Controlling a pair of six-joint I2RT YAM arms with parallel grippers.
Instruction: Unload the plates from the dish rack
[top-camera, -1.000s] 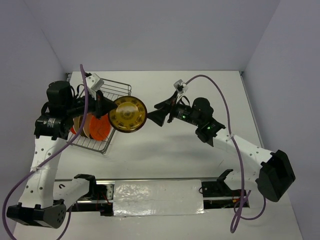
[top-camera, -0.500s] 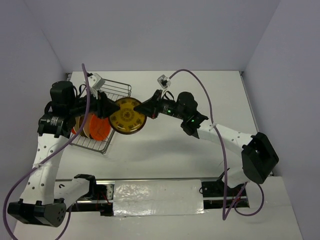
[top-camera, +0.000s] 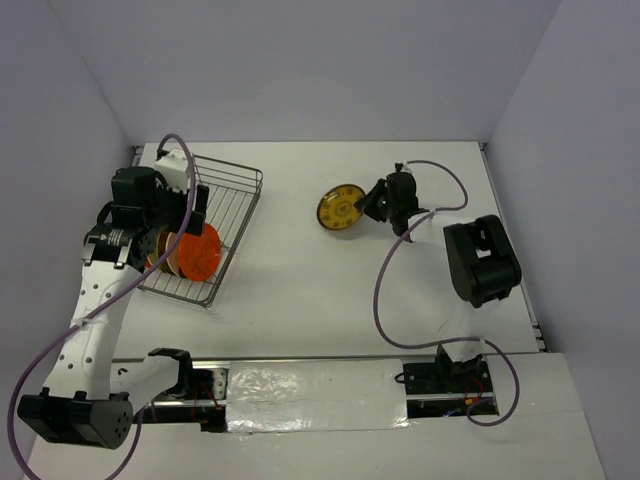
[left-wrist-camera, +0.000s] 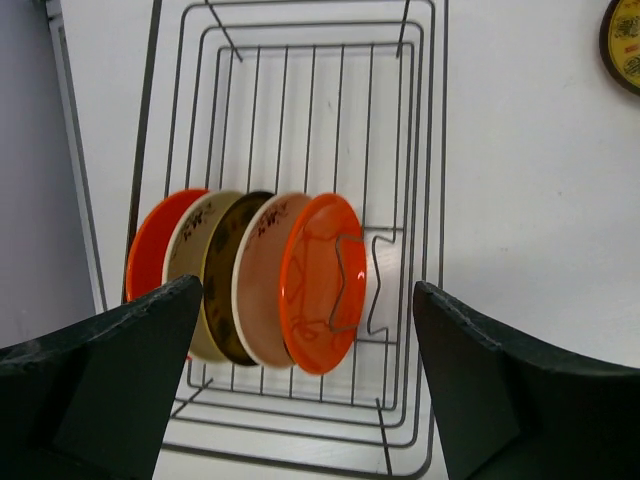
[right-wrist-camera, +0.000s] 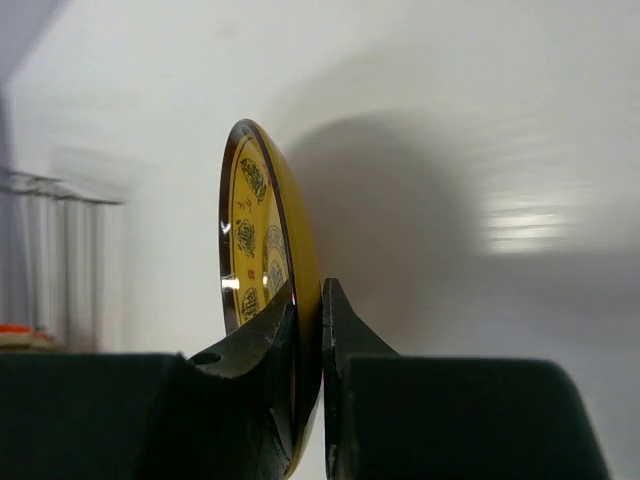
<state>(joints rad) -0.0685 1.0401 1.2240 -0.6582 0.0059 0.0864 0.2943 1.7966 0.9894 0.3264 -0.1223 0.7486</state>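
I'll next lower my left gripper straight to the upper rim of the front orange plate (left-wrist-camera: 307, 360).
The grey wire dish rack (top-camera: 238, 186) stands at the left, with several plates (top-camera: 190, 252) upright in its near end. In the left wrist view they show as orange-red (left-wrist-camera: 318, 285), cream (left-wrist-camera: 262, 275) and dark brown (left-wrist-camera: 226, 262) discs in the dish rack (left-wrist-camera: 420, 150). My left gripper (left-wrist-camera: 307, 300) hangs open above them, holding nothing. My right gripper (right-wrist-camera: 308, 300) is shut on the rim of a dark-rimmed, gold-patterned plate (right-wrist-camera: 250, 235). That plate (top-camera: 341, 209) is held face up right of the rack, over the table's middle, with the right gripper (top-camera: 372, 205) on its right side.
The right arm (top-camera: 480, 260) is folded back at the right side of the table. A purple cable (top-camera: 385, 285) loops from it toward the front edge. A metal rail with foil (top-camera: 310, 385) runs along the near edge. Walls close in the left, back and right.
The left gripper let go of the patterned plate, opened wide and drew back over the rack. The right gripper shut on the plate's rim and carried it to the right.
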